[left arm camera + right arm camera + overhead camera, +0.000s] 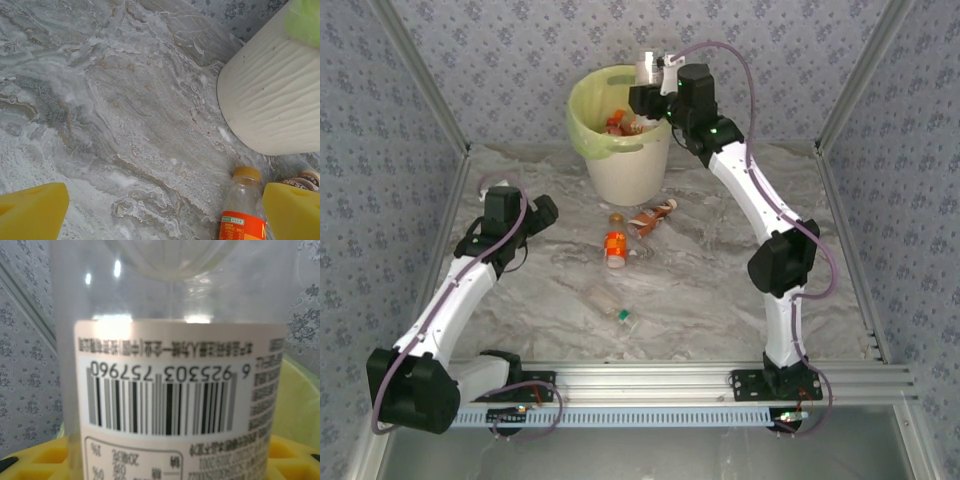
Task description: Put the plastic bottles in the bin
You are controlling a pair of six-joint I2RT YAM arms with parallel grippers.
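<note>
The right gripper is already over the bin's opening, so it should open next to release the clear plastic bottle.
My right gripper is shut on a clear plastic bottle and holds it over the far right rim of the bin. In the right wrist view the bottle's white barcode label sits between the yellow fingers. Several bottles lie inside the bin. On the table lie an orange-labelled bottle, a brown one and a clear one with a green cap. My left gripper is open and low, left of them. The orange-labelled bottle is just inside its right finger.
The bin is cream-white with a yellow-green bag over its rim; its ribbed wall stands close ahead of the left gripper. Patterned walls close in the marble table on three sides. The brown bottle lies by the bin's foot.
</note>
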